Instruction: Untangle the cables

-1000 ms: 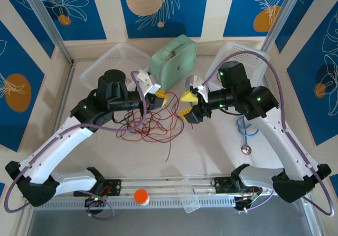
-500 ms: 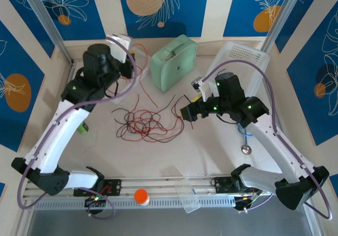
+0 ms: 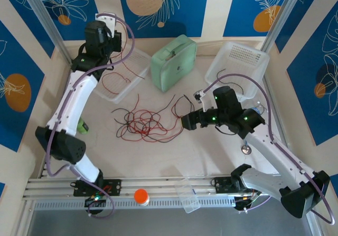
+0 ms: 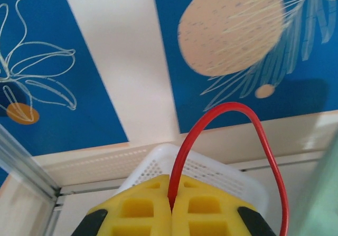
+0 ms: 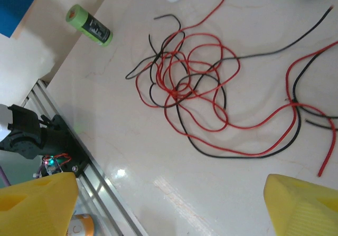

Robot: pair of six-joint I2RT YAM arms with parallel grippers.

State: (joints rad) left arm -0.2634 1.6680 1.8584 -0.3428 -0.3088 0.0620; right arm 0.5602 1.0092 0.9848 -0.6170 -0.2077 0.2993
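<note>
My left gripper needs to go down toward the white basket (image 3: 138, 73) beside the mint green case and let go of the red cable, because that basket is below my raised gripper.
The cables (image 3: 145, 122) lie in a loose red and black tangle on the table's middle, also in the right wrist view (image 5: 185, 88). My left gripper (image 3: 114, 35) is raised at the back left, above the left white basket (image 3: 138, 73). It is shut on a red cable (image 4: 222, 114) that loops up out of its yellow pads (image 4: 142, 209); that cable (image 3: 113, 80) hangs down into the basket. My right gripper (image 3: 188, 122) hovers just right of the tangle, open, its yellow fingertips (image 5: 39, 204) wide apart with nothing between them.
A mint green case (image 3: 173, 62) stands at the back centre, a second white basket (image 3: 237, 62) at the back right. A stethoscope disc (image 3: 246, 149) lies under the right arm. A green cylinder (image 3: 81, 126) lies at the left. An orange cap (image 3: 141, 196) and clear cup (image 3: 189, 194) sit on the front rail.
My left arm has swung up and back to the left with the red cable, pulling it out of the tangle and over the basket. My right gripper has opened wider and come down.
</note>
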